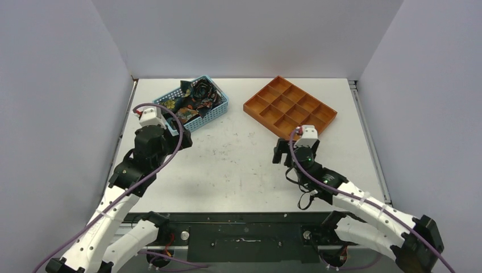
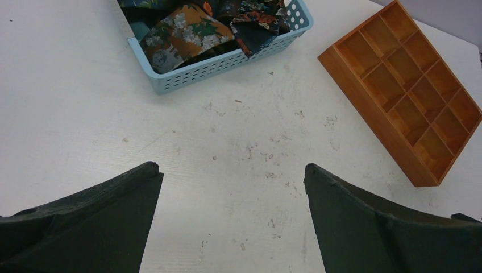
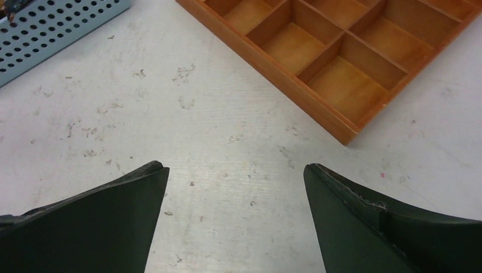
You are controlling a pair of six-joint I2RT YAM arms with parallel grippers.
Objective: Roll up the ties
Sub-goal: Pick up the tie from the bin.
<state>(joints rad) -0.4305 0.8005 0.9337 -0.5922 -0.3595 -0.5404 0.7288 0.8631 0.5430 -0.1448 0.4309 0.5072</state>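
The orange-brown floral tie [image 1: 187, 113] [image 2: 188, 33] lies uncovered in the basket by the near rim of the basket, so my left gripper needs to reach outward and down into the basket next, onto the tie.
Several dark floral ties [image 1: 193, 98] lie bundled in the light-blue mesh basket [image 1: 219, 111] at the back left; they also show in the left wrist view [image 2: 193, 31]. My left gripper [image 1: 170, 128] is open and empty, just near-left of the basket; its view [image 2: 233, 170] shows bare table between the fingers. My right gripper [image 1: 282, 152] is open and empty above the table's middle, near the tray's near corner; its view [image 3: 234, 170] shows bare table between the fingers.
An orange compartment tray [image 1: 289, 106] with empty cells sits at the back right, also in the left wrist view [image 2: 409, 85] and the right wrist view [image 3: 341, 62]. The white table [image 1: 239, 165] is scuffed. Grey walls stand on three sides.
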